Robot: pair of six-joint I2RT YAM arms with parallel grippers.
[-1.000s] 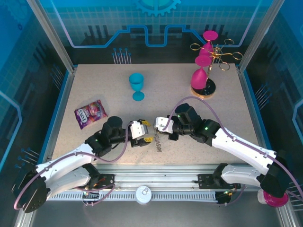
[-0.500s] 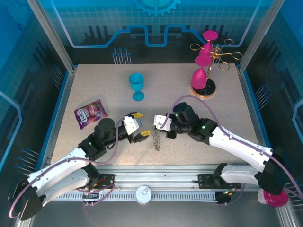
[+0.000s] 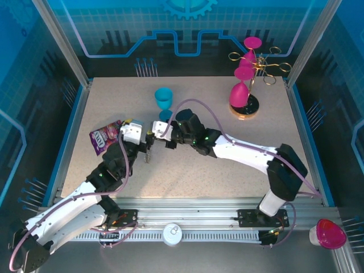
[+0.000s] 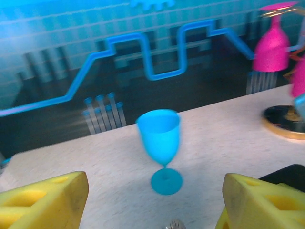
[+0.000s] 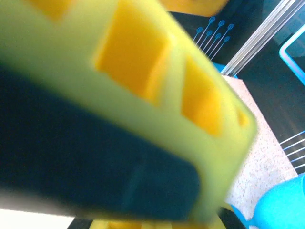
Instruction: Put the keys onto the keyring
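Next, my right gripper moves down and back to release the keyring (image 3: 148,152) on the bare tabletop, since that clear patch lies below and back of it.
In the top view my right gripper (image 3: 154,134) is shut on the keyring (image 3: 148,152), a dark chain-like loop that hangs down from it just above the table. My left gripper (image 3: 145,141) stands right beside it on the left, open. In the left wrist view its yellow fingers (image 4: 45,200) stand wide apart with the left gripper (image 4: 157,210) holding nothing, and a bit of metal keyring (image 4: 175,224) shows at the bottom edge. A blurred yellow finger (image 5: 157,95) takes up most of the right wrist view. The keys are hidden.
A blue goblet (image 3: 164,102) (image 4: 160,143) stands upright just behind both grippers. A purple candy bag (image 3: 105,136) lies at the left. A gold rack with pink goblets (image 3: 245,85) stands at the back right. A pink cup (image 3: 329,233) sits off the table's near right corner.
Both grippers have moved left and away from the front edge, toward the blue goblet, and the keyring went along under the right gripper. The left gripper's fingers have spread wider.
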